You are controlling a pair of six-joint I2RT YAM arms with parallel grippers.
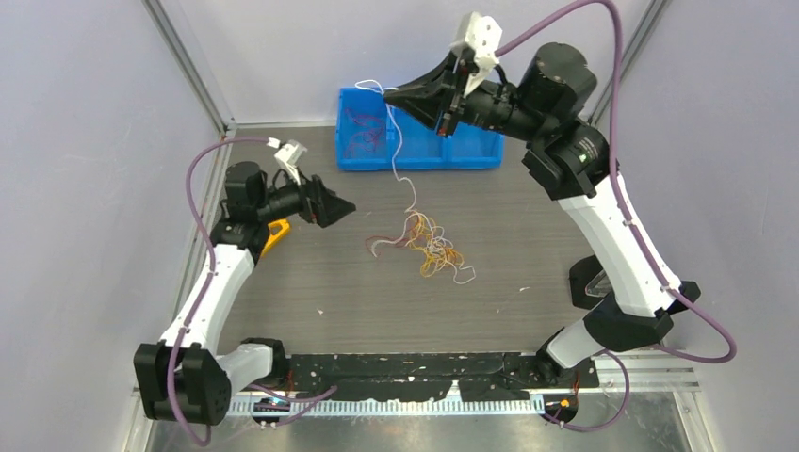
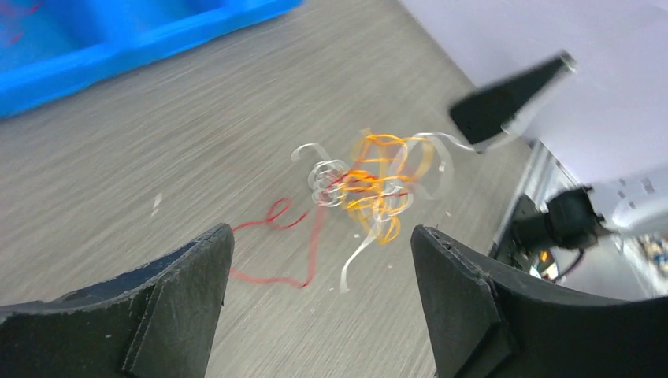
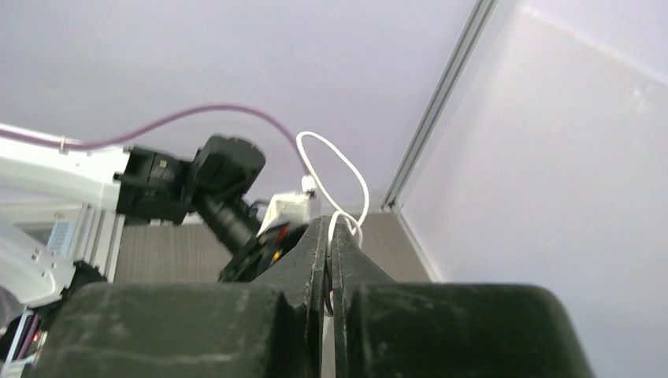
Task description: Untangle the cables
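My right gripper will pull the white cable clear of the tangle next. Then it will move outward, come down and release the cable over the bin's middle section (image 1: 420,140), which is empty.
A small tangle of thin red, orange and white cables (image 1: 426,247) lies on the grey table's middle; the left wrist view shows it too (image 2: 370,185). One white cable (image 1: 398,151) runs up from the tangle to my right gripper (image 1: 388,94), which is shut on it and held high over the table, in front of the blue bin; its loop sticks out of the closed tips (image 3: 335,169). My left gripper (image 1: 350,209) is open and empty, hovering left of the tangle, with a red strand (image 2: 276,248) between its fingers on the table.
A blue bin (image 1: 471,151) with red cables inside (image 1: 363,132) stands at the back of the table. An orange object (image 1: 275,234) lies under the left arm. Walls close in on both sides.
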